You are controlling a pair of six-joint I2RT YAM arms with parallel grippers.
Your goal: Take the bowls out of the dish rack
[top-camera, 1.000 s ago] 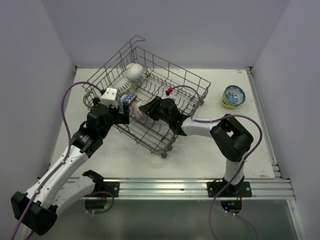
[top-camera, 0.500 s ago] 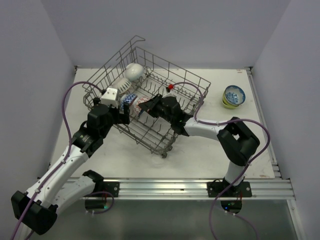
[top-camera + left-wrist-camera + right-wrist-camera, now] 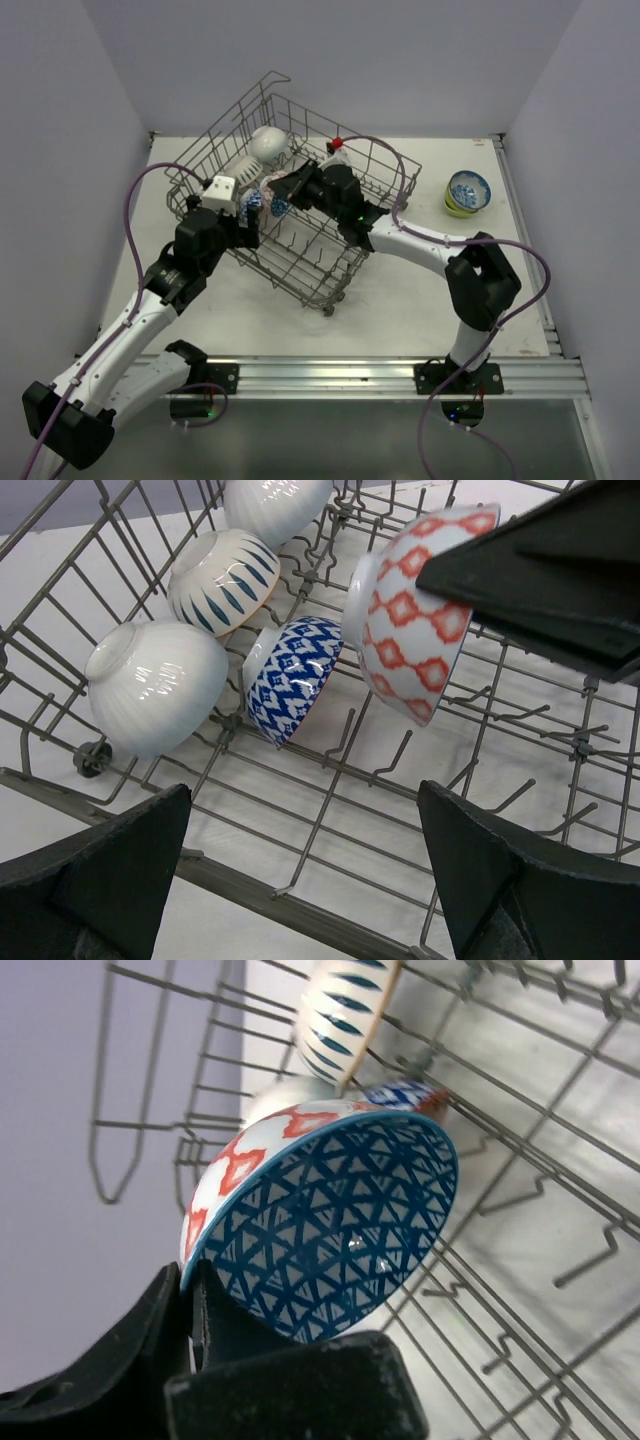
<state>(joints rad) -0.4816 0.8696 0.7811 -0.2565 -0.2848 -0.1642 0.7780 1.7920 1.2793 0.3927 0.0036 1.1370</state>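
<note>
My right gripper rises next, moves right in the top view and lowers into the blue-patterned bowl to release, since the rack's wire sides surround the held bowl.
The grey wire dish rack (image 3: 290, 280) stands tilted at mid-table. My right gripper (image 3: 303, 190) is shut on the rim of a bowl (image 3: 286, 186) with red diamonds outside and blue triangles inside (image 3: 330, 1220), held above the rack floor. In the left wrist view this bowl (image 3: 415, 615) hangs over a blue zigzag bowl (image 3: 292, 675), a ribbed white bowl (image 3: 155, 685), a blue-striped bowl (image 3: 222, 578) and a plain white bowl (image 3: 275, 505), all in the rack. My left gripper (image 3: 310, 880) is open and empty at the rack's near left wall (image 3: 245, 232).
A blue-patterned bowl stacked in a lime bowl (image 3: 467, 192) sits on the table at the far right, outside the rack. The rack's upright tines (image 3: 385, 770) and tall wire sides (image 3: 150, 1060) surround the held bowl. Grey walls enclose the table.
My right gripper has lifted the red-patterned bowl up and toward the far side of the rack, off the tines. The left arm has not moved.
</note>
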